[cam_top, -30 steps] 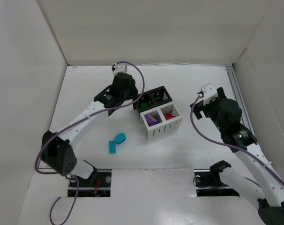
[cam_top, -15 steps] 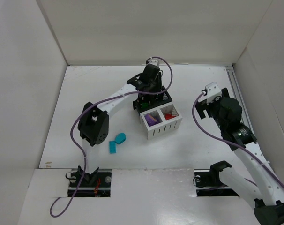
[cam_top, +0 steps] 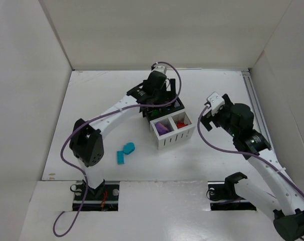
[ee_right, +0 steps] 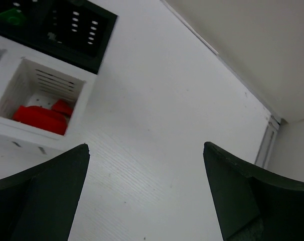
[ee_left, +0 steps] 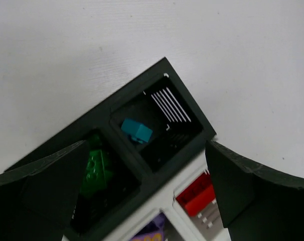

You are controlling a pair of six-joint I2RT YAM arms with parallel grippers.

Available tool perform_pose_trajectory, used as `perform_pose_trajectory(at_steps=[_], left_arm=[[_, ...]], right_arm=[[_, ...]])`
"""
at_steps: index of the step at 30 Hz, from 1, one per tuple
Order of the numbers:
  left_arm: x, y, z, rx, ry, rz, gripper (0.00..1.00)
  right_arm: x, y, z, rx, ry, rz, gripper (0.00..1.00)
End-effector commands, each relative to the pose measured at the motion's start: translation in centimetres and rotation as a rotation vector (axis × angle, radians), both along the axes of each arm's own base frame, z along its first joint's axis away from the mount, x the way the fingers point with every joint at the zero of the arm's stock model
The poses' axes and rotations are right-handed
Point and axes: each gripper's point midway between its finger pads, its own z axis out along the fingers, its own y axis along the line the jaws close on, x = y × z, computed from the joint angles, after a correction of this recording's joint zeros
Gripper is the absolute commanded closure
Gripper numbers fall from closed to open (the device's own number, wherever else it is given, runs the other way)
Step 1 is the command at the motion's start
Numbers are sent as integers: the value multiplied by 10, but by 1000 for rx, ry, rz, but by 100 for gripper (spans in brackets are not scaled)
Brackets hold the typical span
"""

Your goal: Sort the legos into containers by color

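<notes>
My right gripper will swing left in the top view, past the white container, and lower onto the rounded teal piece outside the containers.
My left gripper hangs open over the black container. In the left wrist view its jaws stand wide apart with nothing between them. Below them a teal lego lies in one cell of the black container, and a green lego lies in the other. The white container holds purple legos and red legos. Two teal legos lie on the table to its left. My right gripper is open and empty, just right of the white container.
White walls close in the table on the left, back and right. A metal rail runs along the right edge. In the right wrist view bare table lies between the fingers, with the white container's red cell at the left.
My left arm swung right from beside the black container to over it, and its jaws opened. A teal lego now lies in the black cell. My right gripper shifted slightly left.
</notes>
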Motion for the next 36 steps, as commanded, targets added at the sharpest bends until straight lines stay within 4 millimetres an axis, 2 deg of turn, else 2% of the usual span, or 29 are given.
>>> perform_pose_trajectory(at_steps=[1, 2, 3, 4, 5, 6, 7, 8, 9, 10, 11, 13, 14, 15, 16, 17, 18, 20, 22, 24, 25, 26, 32, 35, 36], left_arm=[[-27, 23, 67, -87, -126, 55, 0], [-32, 33, 67, -87, -124, 84, 0], [-41, 40, 68, -87, -121, 109, 0], [-51, 55, 48, -59, -84, 145, 0], [-62, 79, 58, -59, -103, 217, 0], [-71, 94, 54, -56, -93, 268, 0], [-79, 106, 49, -86, -66, 341, 0], [-92, 124, 25, -48, -28, 390, 0], [-109, 147, 26, -45, -26, 447, 0], [-117, 161, 19, -50, -7, 494, 0], [-131, 172, -3, -57, 46, 543, 0], [-152, 194, -7, -91, 58, 596, 0], [-159, 200, -11, -105, 65, 610, 0], [-168, 207, -26, -103, 89, 634, 0], [-174, 210, -20, -155, 78, 631, 0], [-178, 214, -23, -167, 85, 641, 0], [-182, 215, -27, -172, 92, 634, 0], [-190, 219, -23, -216, 98, 643, 0], [-197, 224, -29, -216, 108, 653, 0], [-201, 227, -29, -226, 116, 667, 0], [-202, 228, -31, -225, 126, 677, 0], [-205, 236, -35, -195, 125, 702, 0], [-202, 241, -28, -220, 109, 750, 0], [-202, 248, -33, -188, 109, 793, 0], [-201, 249, -32, -193, 101, 808, 0]], right_arm=[[-5, 58, 1, -28, -29, 261, 0], [-8, 72, -1, -46, -25, 308, 0], [-21, 102, -6, -60, -23, 414, 0], [-25, 121, -14, -95, -13, 473, 0], [-34, 139, -19, -114, -16, 538, 0], [-52, 169, -18, -118, -41, 641, 0], [-59, 187, -33, -153, -26, 708, 0], [-68, 204, -33, -153, -33, 775, 0], [-79, 220, -37, -139, -24, 849, 0], [-94, 240, -37, -133, -37, 934, 0], [-97, 259, -49, -153, -15, 1000, 0], [-113, 285, -60, -153, 21, 1106, 0], [-113, 302, -74, -176, 45, 1157, 0], [-113, 310, -82, -178, 69, 1177, 0], [-117, 319, -89, -175, 92, 1213, 0], [-113, 330, -86, -174, 78, 1229, 0], [-111, 336, -106, -203, 107, 1247, 0], [-113, 344, -116, -236, 121, 1285, 0], [-106, 355, -123, -286, 91, 1331, 0], [-106, 363, -127, -324, 83, 1391, 0], [-104, 366, -145, -345, 120, 1399, 0], [-102, 369, -149, -347, 125, 1399, 0], [-89, 387, -182, -396, 172, 1410, 0], [-83, 392, -193, -416, 192, 1397, 0], [-82, 394, -190, -413, 182, 1396, 0]])
